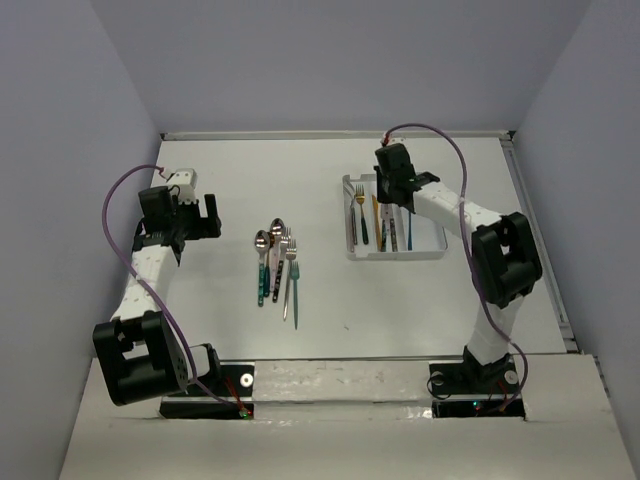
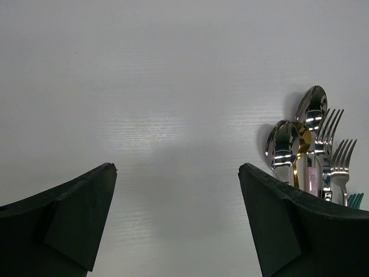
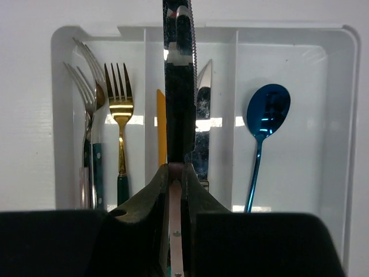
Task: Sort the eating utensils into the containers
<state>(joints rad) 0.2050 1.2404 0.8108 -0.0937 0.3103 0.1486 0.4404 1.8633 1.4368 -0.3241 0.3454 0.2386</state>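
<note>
Next, my right gripper comes down toward the bottom of the white tray's middle section [image 1: 386, 226] and releases the pink-handled knife there, since another knife already lies in that section.
My right gripper [image 3: 176, 167] is shut on a knife [image 3: 179, 86] with a pink handle and a serrated blade, held above the middle compartment of the white tray [image 3: 202, 29]. In the tray lie silver forks [image 3: 86, 86] and a gold fork [image 3: 120, 109] on the left, a gold-bladed knife [image 3: 161, 127] and another knife [image 3: 203, 115] in the middle, and a blue spoon [image 3: 267, 112] on the right. My left gripper [image 2: 177, 167] is open and empty over bare table, left of a pile of spoons [image 2: 311, 112] and forks [image 2: 340, 161].
In the top view the tray [image 1: 395, 256] sits at the back right under the right gripper [image 1: 392, 190]. The loose utensil pile [image 1: 277, 262] lies mid-table, right of the left gripper [image 1: 205, 215]. Walls enclose the table on three sides.
</note>
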